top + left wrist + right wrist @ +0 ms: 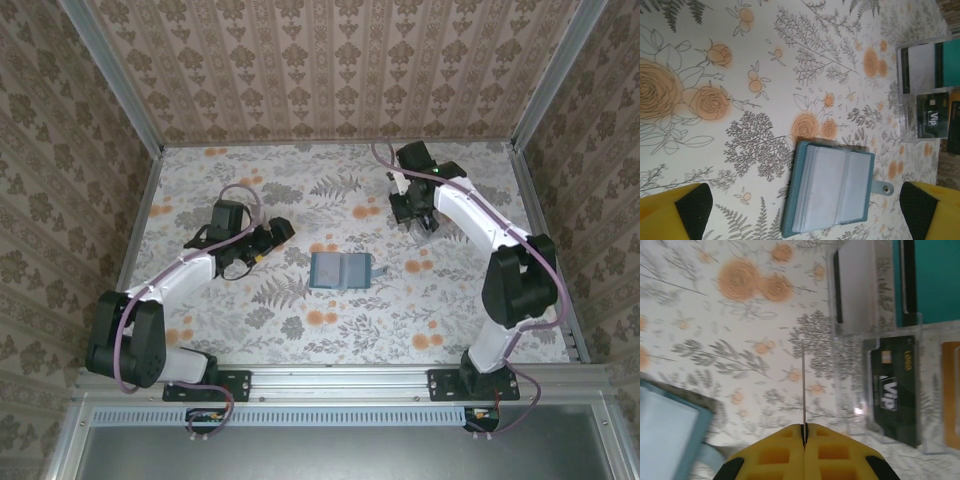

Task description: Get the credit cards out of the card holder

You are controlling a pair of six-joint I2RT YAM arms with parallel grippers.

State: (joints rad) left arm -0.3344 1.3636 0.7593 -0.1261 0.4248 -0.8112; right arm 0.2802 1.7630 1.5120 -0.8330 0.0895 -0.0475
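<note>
I need to move my right gripper across to the clear tray next and down onto the black VIP card point(892, 390). It should release its thin card point(803, 385) there, as that card still hangs over bare tabletop.
The slate-blue card holder point(340, 271) lies open on the flowered table, near the middle. Its inner panels point(832, 185) look pale whitish; I cannot tell cards from sleeves there. A snap tab point(883, 188) sticks out of one side. My left gripper point(806, 212) is open, its fingers spread wide on either side of the holder and clear of it; from above it point(276, 234) sits left of the holder. My right gripper point(804, 432) is shut on a thin credit card point(803, 385) seen edge-on, held upright over the table beside a clear tray.
A clear plastic tray point(855, 410) sits behind and to the right of the holder with cards in its separate slots: a black VIP card point(892, 385), a teal one point(935, 280), a grey one point(855, 285) and an orange one point(951, 390). Patterned walls point(330, 70) close in the table.
</note>
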